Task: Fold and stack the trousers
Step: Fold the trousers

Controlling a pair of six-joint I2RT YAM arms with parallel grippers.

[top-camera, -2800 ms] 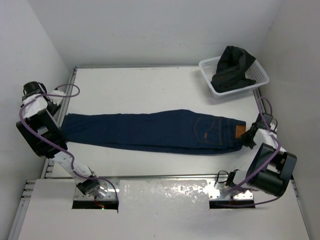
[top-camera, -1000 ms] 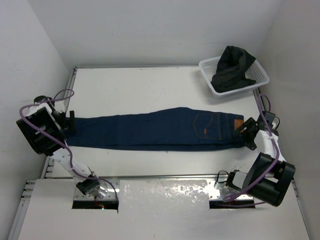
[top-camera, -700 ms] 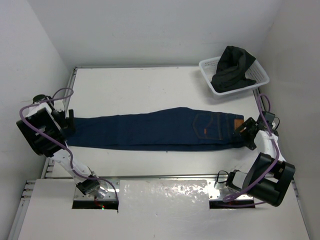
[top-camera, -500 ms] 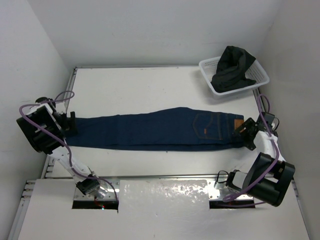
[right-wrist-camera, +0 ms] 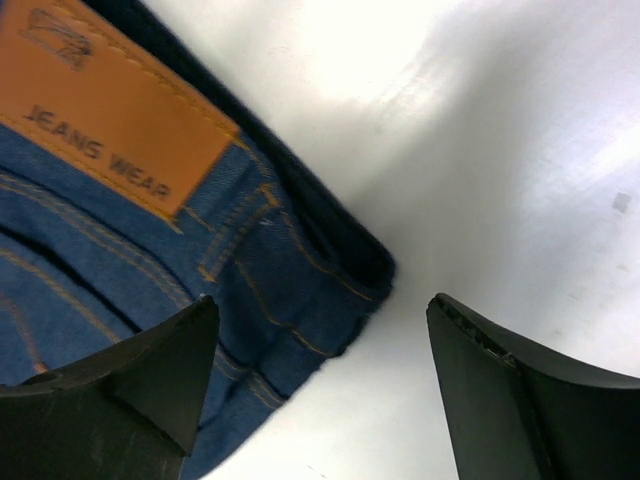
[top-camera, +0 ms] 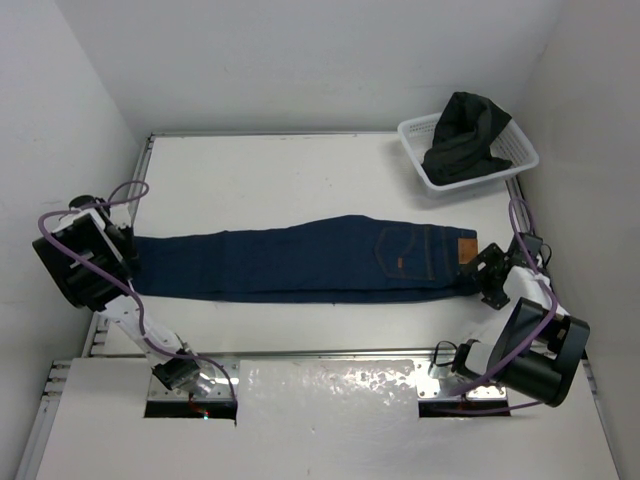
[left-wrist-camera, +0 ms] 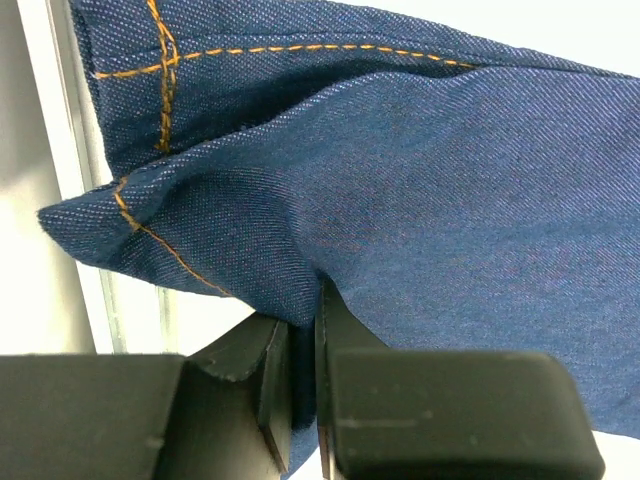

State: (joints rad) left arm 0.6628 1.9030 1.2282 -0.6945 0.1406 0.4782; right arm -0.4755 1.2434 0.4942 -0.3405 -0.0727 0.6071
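I should next lift my left gripper's hem toward the waistband, then lower and release it beside the back pocket, as the legs lie stretched flat.
The trousers (top-camera: pixel 300 260) are dark navy jeans lying flat and lengthwise across the table, hems at the left, waistband with a tan patch (top-camera: pixel 465 249) at the right. My left gripper (top-camera: pixel 127 257) is at the hem end. In the left wrist view it (left-wrist-camera: pixel 302 340) is shut on a fold of the denim hem (left-wrist-camera: pixel 200 230) with tan stitching. My right gripper (top-camera: pixel 488 270) is just past the waistband end. In the right wrist view it (right-wrist-camera: pixel 320 310) stands open, the waistband corner (right-wrist-camera: pixel 330 270) lying between its fingers, untouched, with the patch (right-wrist-camera: pixel 110 130) up left.
A white basket (top-camera: pixel 512 152) at the back right corner holds a dark bundled garment (top-camera: pixel 462 135). The table's metal edge rail (top-camera: pixel 110 330) runs close beside the left arm. White walls close in on three sides.
My left gripper has shut on the hem. The trousers have slid a little to the left. The right gripper has drawn slightly nearer and opened wide from shut.
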